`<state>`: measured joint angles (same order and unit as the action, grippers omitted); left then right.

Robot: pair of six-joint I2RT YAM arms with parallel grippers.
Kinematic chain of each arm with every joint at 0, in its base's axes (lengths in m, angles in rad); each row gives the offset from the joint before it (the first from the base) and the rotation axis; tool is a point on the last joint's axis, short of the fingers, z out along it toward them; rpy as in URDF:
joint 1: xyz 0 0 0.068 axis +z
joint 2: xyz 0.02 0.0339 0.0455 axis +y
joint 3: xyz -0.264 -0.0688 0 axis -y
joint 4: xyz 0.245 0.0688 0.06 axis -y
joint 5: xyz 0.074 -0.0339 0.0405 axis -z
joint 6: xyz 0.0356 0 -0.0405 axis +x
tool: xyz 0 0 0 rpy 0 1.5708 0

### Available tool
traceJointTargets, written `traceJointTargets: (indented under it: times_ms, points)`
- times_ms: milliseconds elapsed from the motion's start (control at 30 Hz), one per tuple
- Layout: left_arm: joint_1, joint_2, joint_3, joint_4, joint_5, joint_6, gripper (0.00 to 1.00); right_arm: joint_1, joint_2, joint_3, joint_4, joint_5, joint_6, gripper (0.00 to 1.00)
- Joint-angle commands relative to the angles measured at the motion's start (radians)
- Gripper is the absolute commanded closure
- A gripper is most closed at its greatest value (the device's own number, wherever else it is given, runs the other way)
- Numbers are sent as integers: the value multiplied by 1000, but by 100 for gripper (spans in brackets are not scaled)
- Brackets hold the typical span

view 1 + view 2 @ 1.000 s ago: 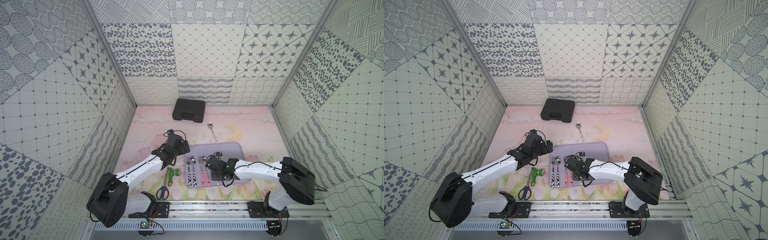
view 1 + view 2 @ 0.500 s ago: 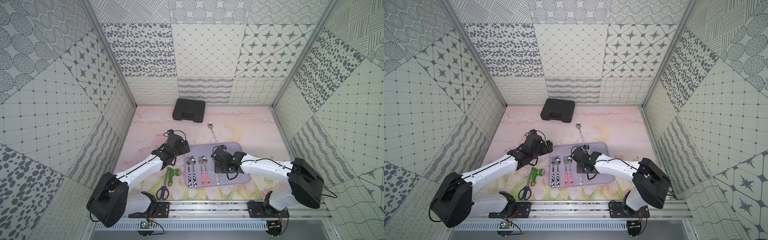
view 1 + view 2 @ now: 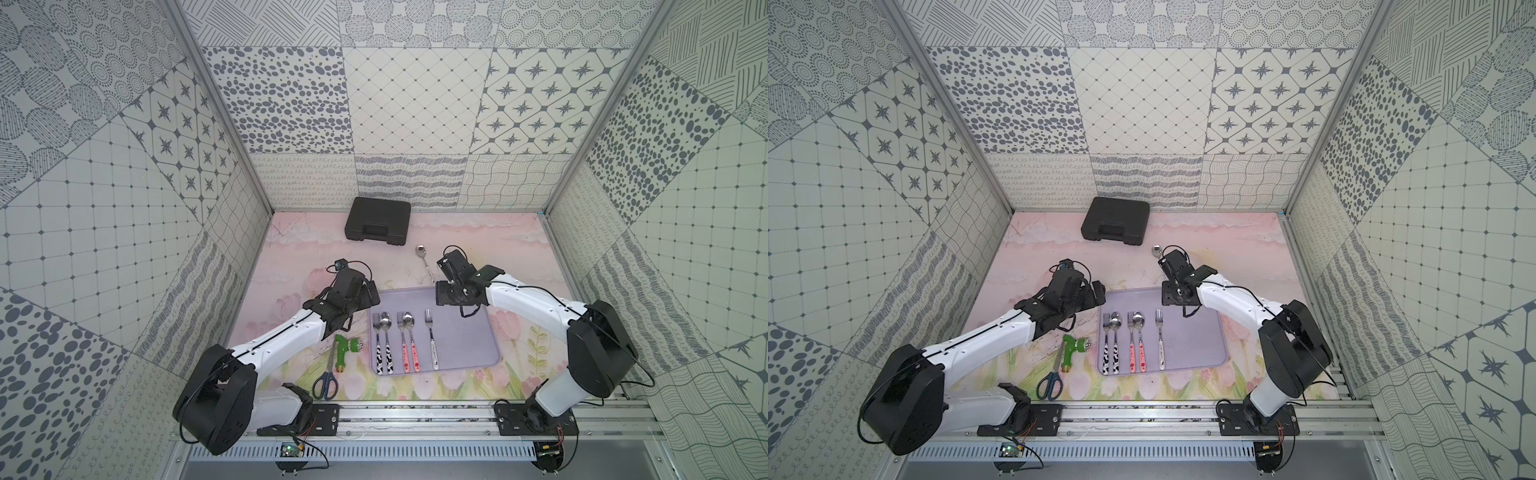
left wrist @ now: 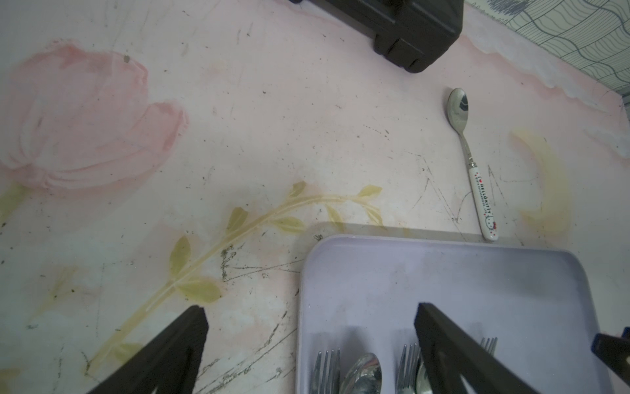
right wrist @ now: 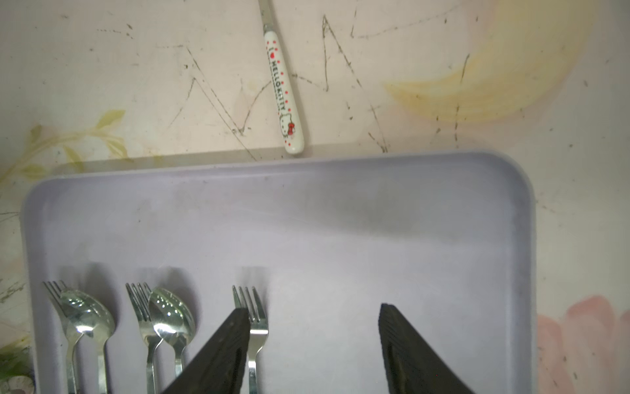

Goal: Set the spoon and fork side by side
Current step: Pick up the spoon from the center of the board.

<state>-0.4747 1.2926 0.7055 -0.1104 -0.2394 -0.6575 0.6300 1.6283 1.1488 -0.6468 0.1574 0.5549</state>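
My right gripper moves outward past the tray's far edge next, then down to close on the spoon's white handle [image 3: 430, 273] [image 5: 279, 77], as its matching fork lies alone.
A fork [image 3: 430, 338] with a white handle lies alone on the lilac tray [image 3: 465, 340], to the right of two fork-and-spoon pairs. The matching white-handled spoon [image 3: 424, 262] lies on the table just behind the tray's far edge. It also shows as the spoon [image 4: 477, 177] in the left wrist view and as the spoon's handle [image 5: 284, 92] in the right wrist view. My right gripper [image 5: 313, 308] hovers open and empty over the tray's far part, with the fork [image 5: 254, 327] beside one finger. My left gripper [image 4: 309, 307] stands wide open and empty over the tray's far left corner.
A black case [image 3: 378, 226] sits at the back wall. A green hose nozzle [image 3: 347, 349] and blue-handled scissors [image 3: 328, 374] lie left of the tray. One pair [image 3: 383, 340] has cow-pattern handles, and the pair [image 3: 407, 340] next to it has red ones.
My right gripper has drawn away from the white-handled fork toward the tray's far edge and its jaws have widened. The fork stays on the tray. The left arm has not moved.
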Motion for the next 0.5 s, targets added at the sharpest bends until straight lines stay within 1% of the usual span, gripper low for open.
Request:
traceJointTargets:
  times_ms: [0, 267, 467]
  points:
    - [6, -1, 9, -15, -21, 23, 0, -35, 71, 87, 12, -32, -85, 35]
    - [5, -4, 9, -14, -21, 24, 0, -111, 266, 275, 10, -72, -137, 37]
    - [5, -18, 8, -19, -24, 24, 0, -125, 387, 394, -25, -86, -169, 39]
